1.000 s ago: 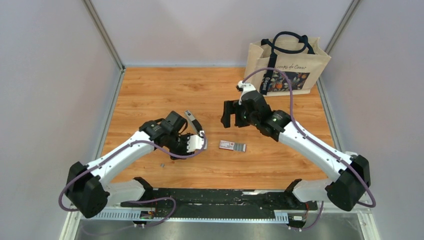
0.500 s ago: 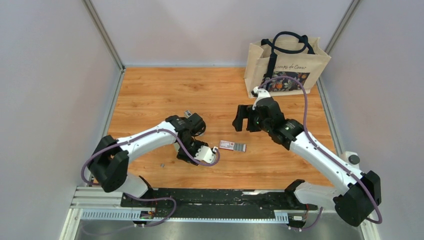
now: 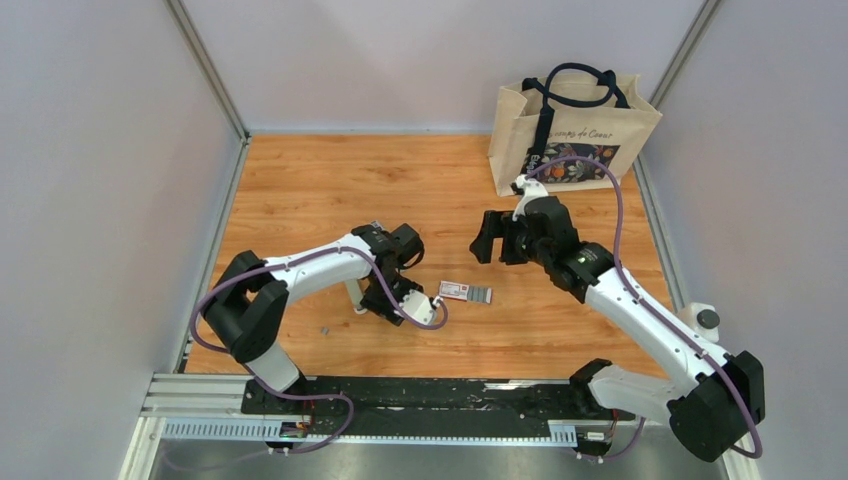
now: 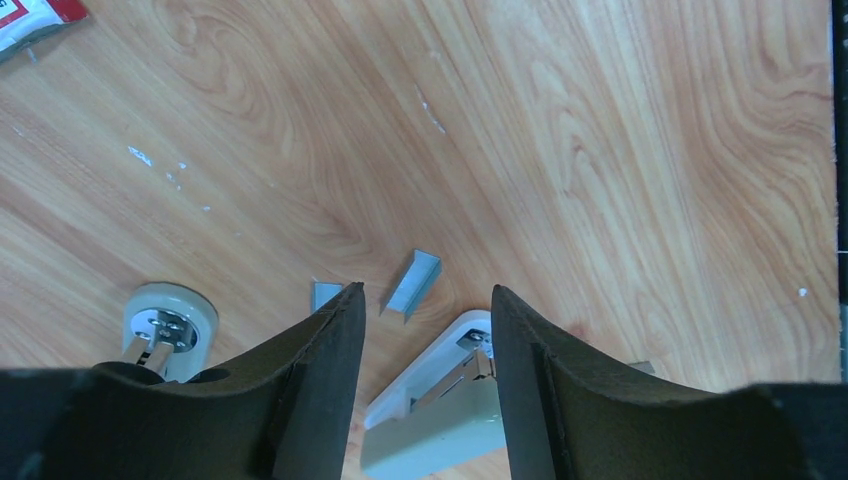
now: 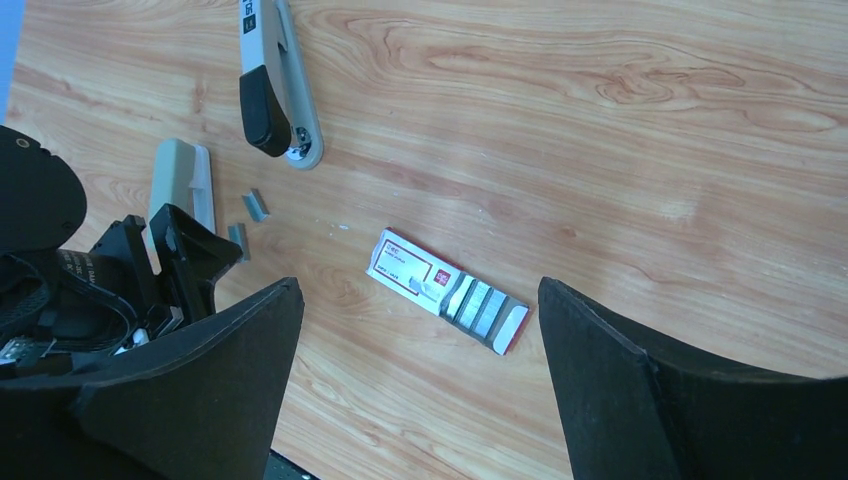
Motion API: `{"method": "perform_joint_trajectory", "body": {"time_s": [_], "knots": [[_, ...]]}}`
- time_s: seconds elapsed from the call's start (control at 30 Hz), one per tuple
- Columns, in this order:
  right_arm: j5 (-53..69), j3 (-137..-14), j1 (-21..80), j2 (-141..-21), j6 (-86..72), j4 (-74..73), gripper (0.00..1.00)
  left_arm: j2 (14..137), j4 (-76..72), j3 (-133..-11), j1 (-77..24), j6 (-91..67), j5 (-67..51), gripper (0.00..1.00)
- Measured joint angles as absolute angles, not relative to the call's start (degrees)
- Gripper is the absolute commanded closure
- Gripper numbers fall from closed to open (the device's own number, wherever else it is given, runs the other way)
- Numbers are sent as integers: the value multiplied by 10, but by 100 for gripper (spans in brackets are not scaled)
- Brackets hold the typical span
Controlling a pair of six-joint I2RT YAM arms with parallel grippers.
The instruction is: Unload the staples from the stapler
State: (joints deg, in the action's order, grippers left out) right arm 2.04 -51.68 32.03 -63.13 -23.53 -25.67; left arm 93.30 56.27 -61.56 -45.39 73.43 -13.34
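I will next lower my left gripper onto the loose staple strip by the pale stapler part and close my fingers across it.
The stapler (image 5: 272, 90) lies on the wooden table, grey with a black part; its round end also shows in the left wrist view (image 4: 170, 318). A pale grey and white stapler part (image 5: 180, 185) lies beside it. My left gripper (image 4: 426, 292) is open and low over the table, and that part (image 4: 450, 410) lies below its fingers. Two loose staple strips (image 4: 413, 283) lie just ahead of the fingertips. My right gripper (image 5: 420, 285) is open and empty above the table, right of the stapler (image 3: 487, 240). In the top view my left arm (image 3: 385, 290) hides most of the stapler.
A red-and-white staple box (image 3: 465, 292) lies slid open with staple strips showing (image 5: 445, 290), between the two grippers. A printed tote bag (image 3: 570, 130) stands at the back right. A tiny metal bit (image 3: 325, 328) lies near the front left.
My left arm has stretched out to the right and its gripper has come down over the stapler part. My right gripper has drawn back a little to the right.
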Motion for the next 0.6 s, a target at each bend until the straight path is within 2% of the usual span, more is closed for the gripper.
{"method": "perform_joint_trajectory", "body": {"time_s": [0.6], "knots": [[26,-517,316,-630,-231,-255,11,943,467,-552,-459,738,-95,44]]}}
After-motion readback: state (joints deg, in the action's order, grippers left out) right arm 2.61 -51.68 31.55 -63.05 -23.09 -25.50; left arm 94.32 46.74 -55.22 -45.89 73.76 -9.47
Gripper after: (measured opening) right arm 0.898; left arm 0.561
